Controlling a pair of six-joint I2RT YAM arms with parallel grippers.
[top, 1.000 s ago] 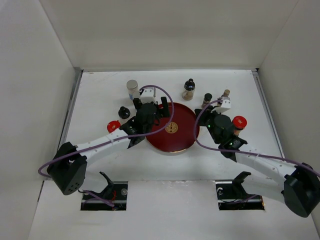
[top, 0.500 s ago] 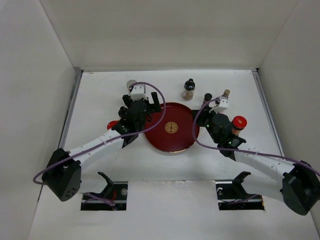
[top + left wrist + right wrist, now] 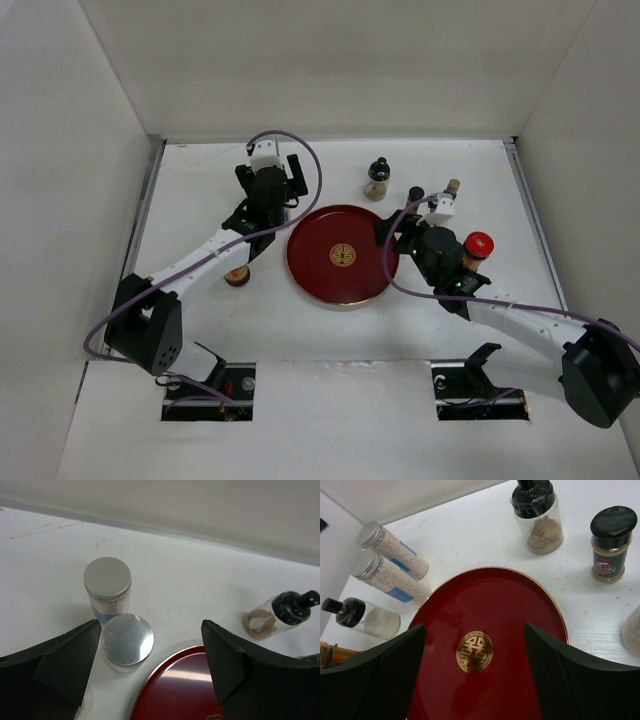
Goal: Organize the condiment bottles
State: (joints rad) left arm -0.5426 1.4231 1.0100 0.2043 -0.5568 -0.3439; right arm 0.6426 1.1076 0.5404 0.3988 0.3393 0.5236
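The left gripper eases to the left in the wrist view next, descends and closes, since the nearer shaker's grey top lies below, off-centre that way.
Two white shakers with silver tops (image 3: pixel 107 581) (image 3: pixel 127 640) stand at the back left, beside the round dark red tray (image 3: pixel 343 255). My left gripper (image 3: pixel 150 672) hangs open above them, the nearer shaker just inside its left finger (image 3: pixel 65 660). In the top view the left gripper (image 3: pixel 270 182) hides both shakers. My right gripper (image 3: pixel 475 677) is open over the tray (image 3: pixel 485 615), with nothing between its fingers; it sits at the tray's right rim (image 3: pixel 393 232). A black-capped bottle (image 3: pixel 378 178) stands behind the tray.
Right of the tray stand a dark jar (image 3: pixel 415 195), a small bottle (image 3: pixel 452 187) and a red-lidded jar (image 3: pixel 478 245). Another red-lidded jar (image 3: pixel 236 275) shows under the left arm. A black-capped bottle (image 3: pixel 362 617) stands left of the tray. White walls enclose the table.
My left gripper has swung from the tray's left rim to the back, over the two shakers. My right gripper has gone from shut to open and edged over the tray.
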